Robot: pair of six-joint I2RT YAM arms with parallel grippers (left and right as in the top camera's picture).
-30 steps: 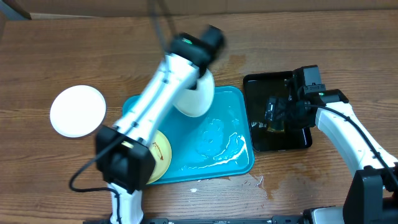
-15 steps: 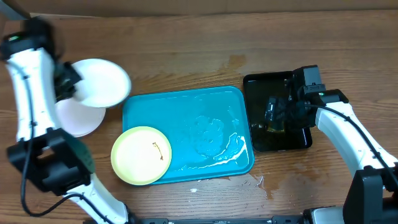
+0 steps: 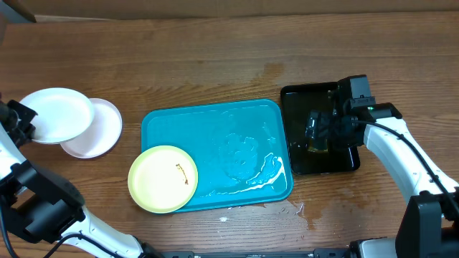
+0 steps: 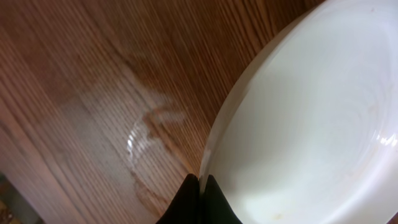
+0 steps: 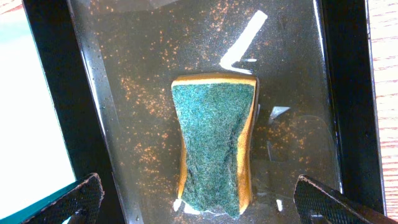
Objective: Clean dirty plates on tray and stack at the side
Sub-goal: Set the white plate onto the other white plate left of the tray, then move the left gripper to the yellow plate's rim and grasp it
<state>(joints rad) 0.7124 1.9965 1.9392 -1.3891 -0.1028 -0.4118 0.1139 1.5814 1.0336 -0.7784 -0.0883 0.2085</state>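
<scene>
Next I will move my left gripper across and down to release the rim of the white plate, since the second white plate (image 3: 105,132) lies below it and to its right in the overhead view.
My left gripper (image 3: 20,123) is shut on the rim of a white plate (image 3: 54,115) and holds it over a second white plate (image 3: 100,136) on the table left of the tray. In the left wrist view the fingertips (image 4: 200,186) pinch the plate's edge (image 4: 311,124). A pale yellow-green plate (image 3: 163,178) with a small dark smear lies on the front left corner of the turquoise tray (image 3: 237,122). My right gripper (image 3: 320,129) hangs open above the black tray (image 3: 301,97), its fingers (image 5: 199,199) either side of a green and yellow sponge (image 5: 214,143).
The turquoise tray holds a film of water with white glare near its front right corner (image 3: 265,168). Drops of water lie on the wood in front of the tray (image 3: 297,209). The black tray's floor (image 5: 143,62) is wet and speckled.
My left arm has swung from over the tray far to the left with the white plate, bringing it over the other white plate. The right arm has not moved.
</scene>
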